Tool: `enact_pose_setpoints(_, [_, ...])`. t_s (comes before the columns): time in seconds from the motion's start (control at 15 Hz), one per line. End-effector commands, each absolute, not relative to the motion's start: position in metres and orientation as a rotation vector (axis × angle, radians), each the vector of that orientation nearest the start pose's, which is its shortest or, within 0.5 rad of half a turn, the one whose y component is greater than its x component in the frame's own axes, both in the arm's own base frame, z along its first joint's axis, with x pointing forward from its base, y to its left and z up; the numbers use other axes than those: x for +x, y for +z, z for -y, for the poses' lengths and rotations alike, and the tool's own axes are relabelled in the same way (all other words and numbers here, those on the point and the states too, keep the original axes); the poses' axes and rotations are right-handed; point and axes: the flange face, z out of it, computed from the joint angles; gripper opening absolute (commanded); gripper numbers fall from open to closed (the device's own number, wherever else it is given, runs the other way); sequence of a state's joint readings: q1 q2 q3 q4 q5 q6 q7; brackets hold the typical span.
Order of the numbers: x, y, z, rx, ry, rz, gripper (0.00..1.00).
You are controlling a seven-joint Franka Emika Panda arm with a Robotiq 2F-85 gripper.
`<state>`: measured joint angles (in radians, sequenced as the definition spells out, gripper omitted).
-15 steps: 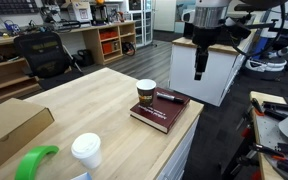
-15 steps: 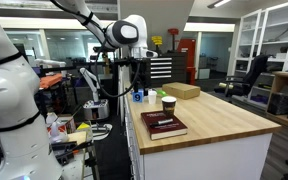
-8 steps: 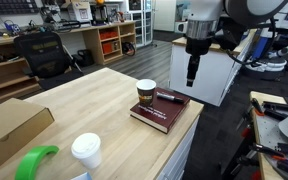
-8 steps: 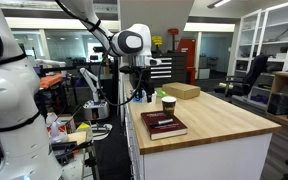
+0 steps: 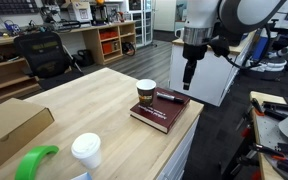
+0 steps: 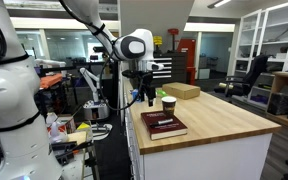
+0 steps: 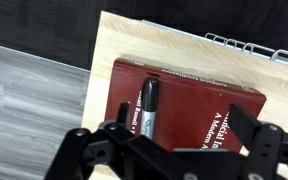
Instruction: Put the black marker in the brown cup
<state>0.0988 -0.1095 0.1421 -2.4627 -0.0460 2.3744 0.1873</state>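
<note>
The marker lies flat below my open fingers. I will lower my gripper, easing to the left in the wrist view, so that my fingers go on both sides of the marker's black part (image 5: 170,97) (image 7: 150,102).
The black marker (image 5: 169,98) lies flat on a dark red book (image 5: 162,112) at the table's corner; in the wrist view the marker (image 7: 150,105) shows on the book (image 7: 199,110). The brown cup (image 5: 146,93) stands upright on the book; it also shows in an exterior view (image 6: 168,103). My gripper (image 5: 187,77) hangs in the air above the book, open and empty. In the wrist view its fingers (image 7: 169,140) spread wide over the book.
A white lidded cup (image 5: 85,151) and a green object (image 5: 36,162) sit at the near table end, with a cardboard box (image 5: 12,125) beside them. A white cabinet (image 5: 219,70) stands behind the arm.
The gripper has moved toward the table and slightly lower, closing in above the book's end. The marker, book and cup have not moved.
</note>
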Motion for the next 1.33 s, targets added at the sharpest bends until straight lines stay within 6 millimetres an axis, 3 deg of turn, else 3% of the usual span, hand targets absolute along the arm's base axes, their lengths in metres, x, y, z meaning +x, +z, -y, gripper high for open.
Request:
enact_pose_setpoints(0.0, [0.456,0.339,-0.111,-3.180,-0.047,0.134,1.00])
enact_pose_setpoints(0.2, [0.461,0.331,-0.110,-3.176,-0.057,0.113,1.00])
enact_pose_setpoints(0.6, [0.475,0.296,-0.105,-3.183,-0.116,0.110,1.00])
enact_pose_setpoints(1.27, [0.496,0.246,-0.083,-3.196,-0.109,0.065,1.00])
